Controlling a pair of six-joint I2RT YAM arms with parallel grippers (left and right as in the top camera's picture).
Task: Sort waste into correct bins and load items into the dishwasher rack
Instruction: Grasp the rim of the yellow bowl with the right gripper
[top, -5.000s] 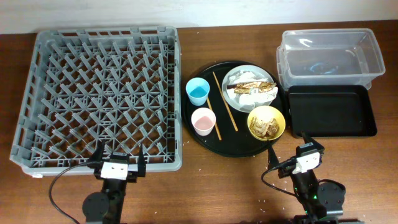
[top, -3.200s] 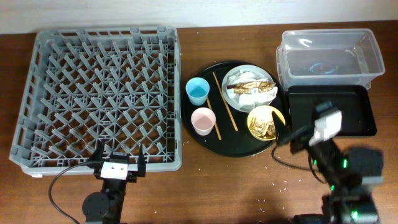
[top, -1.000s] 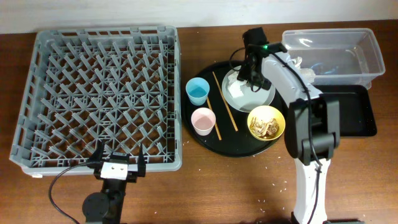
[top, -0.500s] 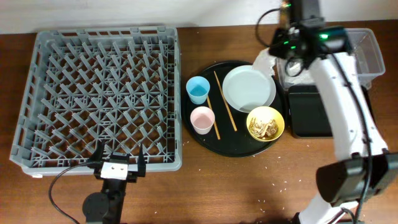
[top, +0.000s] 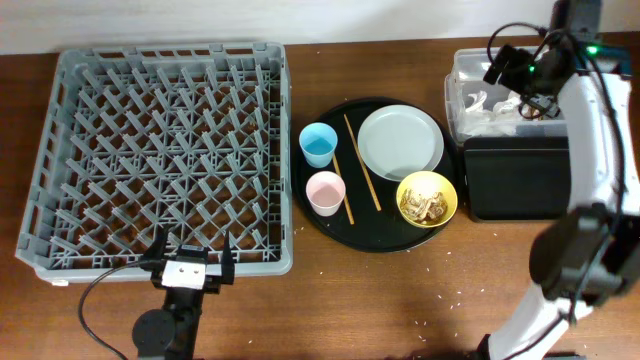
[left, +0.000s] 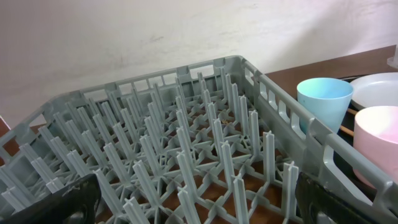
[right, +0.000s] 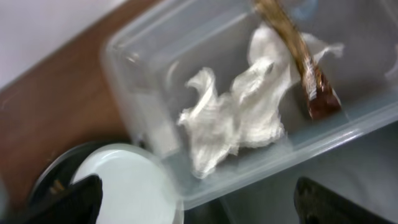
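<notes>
Scraps still lie in the yellow bowl, so next my empty right gripper needs to come back from the clear tub (top: 470, 55) and down onto the bowl's rim by the chopsticks.
Crumpled white napkins (right: 236, 118) and a brown stick-like piece (right: 301, 59) lie in the clear tub (right: 280, 162); the napkins also show in the overhead view (top: 490, 103). My right gripper (top: 515, 78) hovers over the clear tub (top: 470, 55), open and empty (right: 199, 199). The pale grey plate (top: 400, 142) is bare. The yellow bowl (top: 428, 198) holds beige-brown scraps. A blue cup (top: 319, 146), a pink cup (top: 327, 193) and two chopsticks (top: 362, 160) sit on the round black tray (top: 372, 240). My left gripper (left: 199, 202) is open at the near edge of the dishwasher rack (top: 150, 150).
The shallow black rectangular tray (top: 520, 180) lies just in front of the clear tub. Rice grains are scattered on the brown table (top: 440, 300) near the front. The left wrist view shows the rack pegs (left: 186, 155) and the blue cup (left: 323, 99).
My right gripper carried the napkins and brown stick from the plate to the clear tub and let them go. The plate is now bare. The left arm has not moved.
</notes>
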